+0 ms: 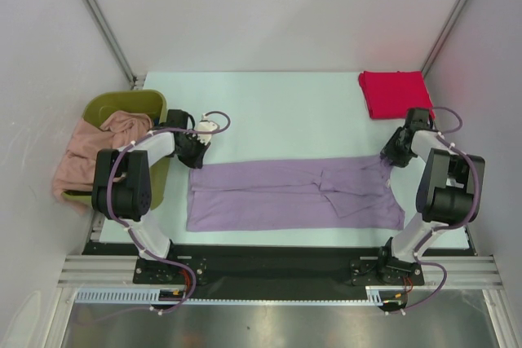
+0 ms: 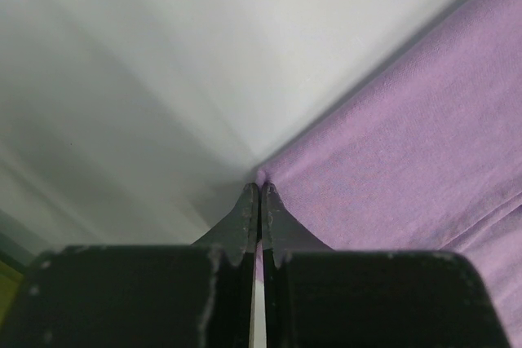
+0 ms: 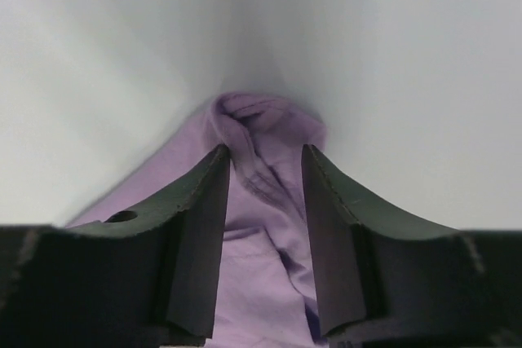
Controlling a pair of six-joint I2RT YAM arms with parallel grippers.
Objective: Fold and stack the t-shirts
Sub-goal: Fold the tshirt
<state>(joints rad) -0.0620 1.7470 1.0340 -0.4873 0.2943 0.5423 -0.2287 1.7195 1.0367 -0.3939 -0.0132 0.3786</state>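
Observation:
The right gripper moves back toward the base next, from the t-shirt's bunched corner onto the t-shirt's edge by the near corner (image 1: 399,212), since it juts past the bunched one.
A lavender-purple t-shirt (image 1: 294,193) lies spread lengthwise across the table, partly folded. My left gripper (image 1: 196,156) is at its far left corner. In the left wrist view the gripper (image 2: 259,187) is shut, with a bit of the purple cloth (image 2: 391,144) pinched at the tips. My right gripper (image 1: 390,157) is at the far right corner. In the right wrist view that gripper (image 3: 265,152) stands open, and a bunched corner of the shirt (image 3: 261,128) lies between the fingers, not pinched. A folded bright red t-shirt (image 1: 395,93) lies at the back right. A salmon-pink t-shirt (image 1: 81,156) hangs over the bin.
An olive-green bin (image 1: 134,106) stands at the left edge of the table, beside the left arm. White walls and metal frame posts close in the back and the sides. The arm bases sit on a rail along the near edge.

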